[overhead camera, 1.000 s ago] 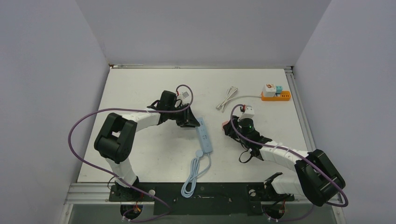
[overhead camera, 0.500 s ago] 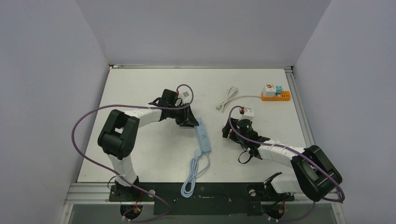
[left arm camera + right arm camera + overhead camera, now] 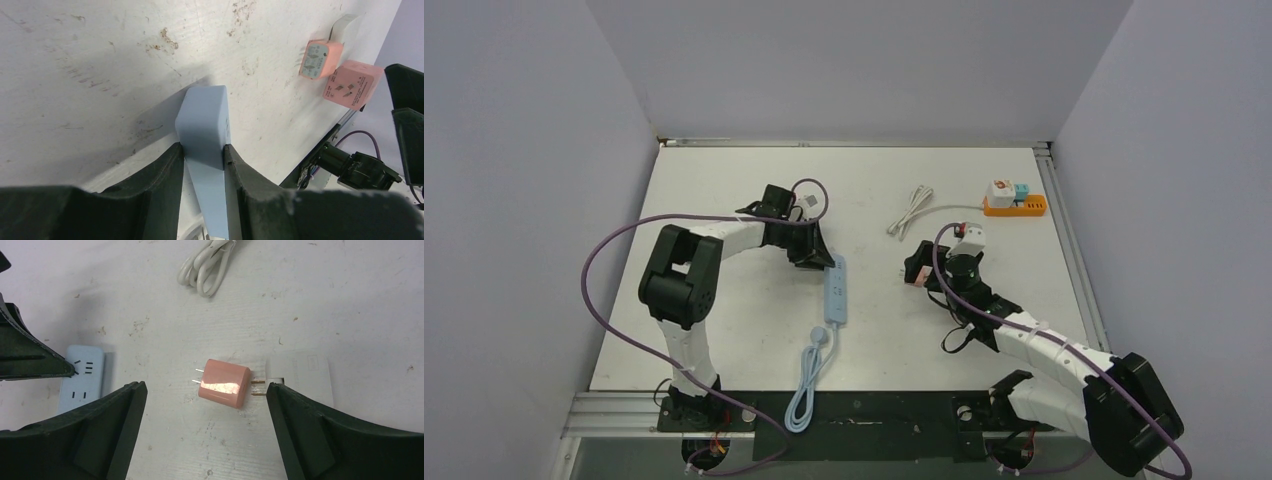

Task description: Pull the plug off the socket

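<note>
The coiled white cable's near end (image 3: 899, 226) (image 3: 201, 276) comes next for my right gripper, which moves outward and down onto it, since the cable leads to the orange strip.
The socket is a pale blue power strip (image 3: 835, 290) lying on the table, its cord trailing toward the near edge. My left gripper (image 3: 809, 250) is shut on its far end, and the left wrist view shows both fingers of the left gripper (image 3: 202, 152) pressed on the blue block (image 3: 202, 120). The plug, a pink block (image 3: 223, 385) with metal prongs, lies on its side on the table, apart from the strip (image 3: 82, 377). My right gripper (image 3: 205, 390) hovers over it, wide open and touching nothing. From above, the plug (image 3: 911, 279) peeks out beside the right gripper (image 3: 921, 268).
An orange power strip (image 3: 1014, 204) with adapters plugged in sits at the far right. A coiled white cable (image 3: 911, 210) lies to the left of it. A flat white piece (image 3: 302, 375) lies right beside the pink plug. The blue strip's coiled cord (image 3: 807, 385) reaches the near edge.
My right gripper has opened and let go of the pink plug, which now rests on the table. The left arm has dragged the blue strip leftward, away from the plug.
</note>
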